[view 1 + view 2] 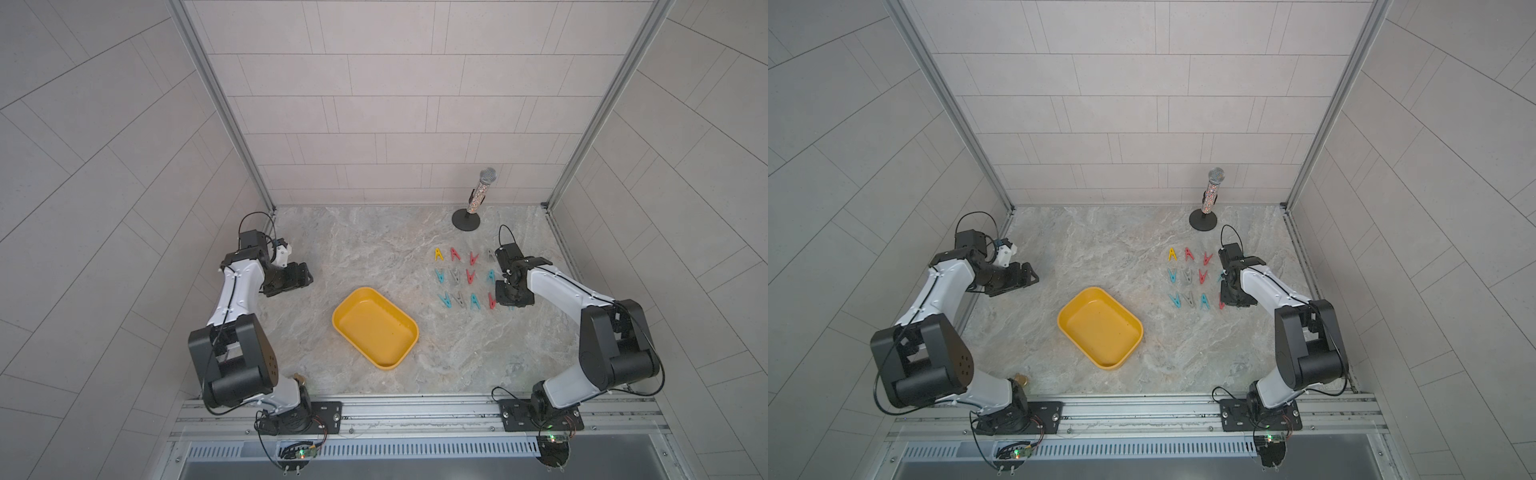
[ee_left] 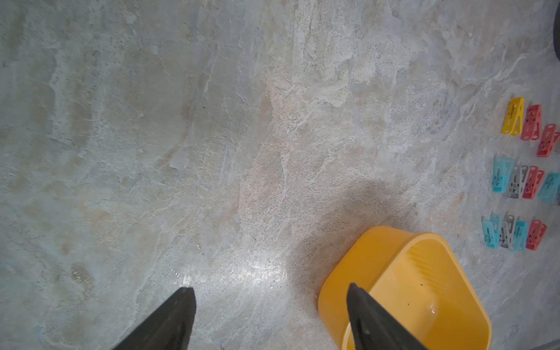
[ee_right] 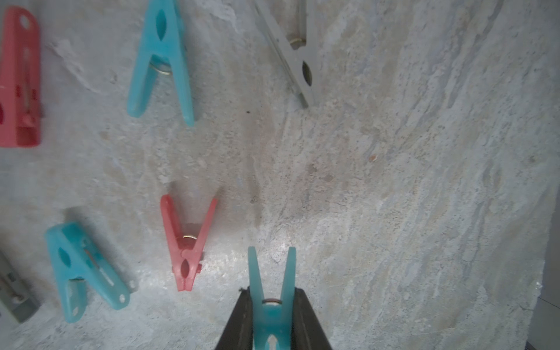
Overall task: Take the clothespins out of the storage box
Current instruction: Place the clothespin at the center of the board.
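My right gripper will go down next and let go of the teal clothespin on the bare tabletop beside the red clothespin. That open spot is below the fingers.
The yellow storage box [image 1: 349, 320] [image 1: 1073, 322] [image 2: 378, 257] lies in the middle of the table, and no peg shows inside it in both top views. Several clothespins [image 1: 470, 276] [image 1: 1203, 276] [image 2: 531, 183] lie in three rows to its right: teal, red, grey and one yellow [image 1: 439, 254]. My right gripper [image 1: 513, 298] [image 3: 271, 292] hangs at the right end of the nearest row. It is shut on a teal clothespin [image 3: 270, 318], whose legs stick out past the fingertips, beside a red clothespin [image 3: 185, 242]. My left gripper [image 1: 301, 276] [image 2: 269, 288] hovers open and empty, left of the box.
A glittery microphone [image 1: 478, 195] [image 1: 1210, 193] on a black round stand rises at the back right, just behind the peg rows. Tiled walls close in the table on three sides. A metal rail with both arm bases runs along the front edge.
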Motion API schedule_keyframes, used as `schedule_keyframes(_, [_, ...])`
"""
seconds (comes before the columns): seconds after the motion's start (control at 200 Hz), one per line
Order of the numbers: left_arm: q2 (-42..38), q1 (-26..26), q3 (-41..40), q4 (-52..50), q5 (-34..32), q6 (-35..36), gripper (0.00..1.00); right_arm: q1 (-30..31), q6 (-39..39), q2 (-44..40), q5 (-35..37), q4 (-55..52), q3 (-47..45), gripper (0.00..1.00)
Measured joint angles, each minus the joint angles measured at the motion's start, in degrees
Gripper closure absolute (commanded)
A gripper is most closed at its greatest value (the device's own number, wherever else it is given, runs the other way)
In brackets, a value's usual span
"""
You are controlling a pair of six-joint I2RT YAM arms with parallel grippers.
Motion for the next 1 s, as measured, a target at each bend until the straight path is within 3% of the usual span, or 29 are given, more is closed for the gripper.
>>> schedule_keyframes(0.49, [0.00,0.00,0.00,0.00,0.00,0.00,0.14,-1.20,-0.83,11.63,5.53,2.19,5.31,0.79])
schedule_keyframes(0.62, [0.00,0.00,0.00,0.00,0.00,0.00,0.14,-1.27,-1.16,12.44,6.75,2.95,5.60,0.69])
schedule_keyframes(0.715, [0.00,0.00,0.00,0.00,0.00,0.00,0.14,-1.36,-1.31,12.79,7.17,3.32,5.60,0.56])
schedule_keyframes(1.001, [0.00,0.00,0.00,0.00,0.00,0.00,0.14,-1.01,-1.62,10.10,6.64,2.99,4.94,0.43])
